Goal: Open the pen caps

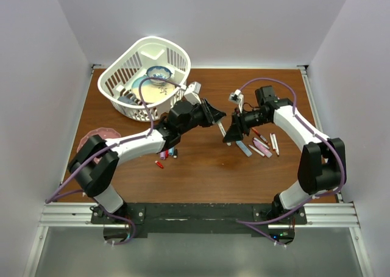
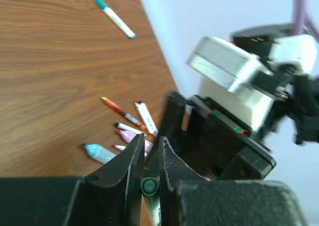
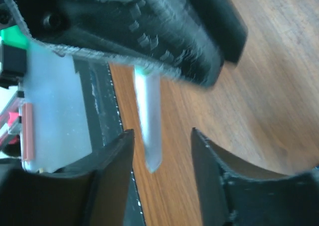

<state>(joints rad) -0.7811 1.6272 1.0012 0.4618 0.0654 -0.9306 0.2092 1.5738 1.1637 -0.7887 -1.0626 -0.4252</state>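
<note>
I should next move my left gripper back and down to the tabletop beside the loose caps, so that I can release the green cap with them.
My left gripper (image 2: pixel 149 142) is shut on the green cap (image 2: pixel 149 187) of a pen, and the white barrel (image 2: pixel 155 212) runs down between the jaws. In the top view this gripper (image 1: pixel 214 114) holds the pen (image 1: pixel 225 135) above the table's middle, barrel slanting down. My right gripper (image 3: pixel 162 131) stands open around the free end of the barrel (image 3: pixel 149 126), with a gap on both sides. In the top view the right gripper (image 1: pixel 234 129) faces the left one closely. Several more pens (image 1: pixel 262 146) lie on the table to the right. Loose small caps (image 1: pixel 164 159) lie under the left arm.
A white slatted basket (image 1: pixel 116 88) holding dishes stands at the back left. A pink plate (image 1: pixel 100 133) lies at the left edge. A teal-capped pen (image 2: pixel 114 17) lies apart from the pile of pens (image 2: pixel 130 131) in the left wrist view.
</note>
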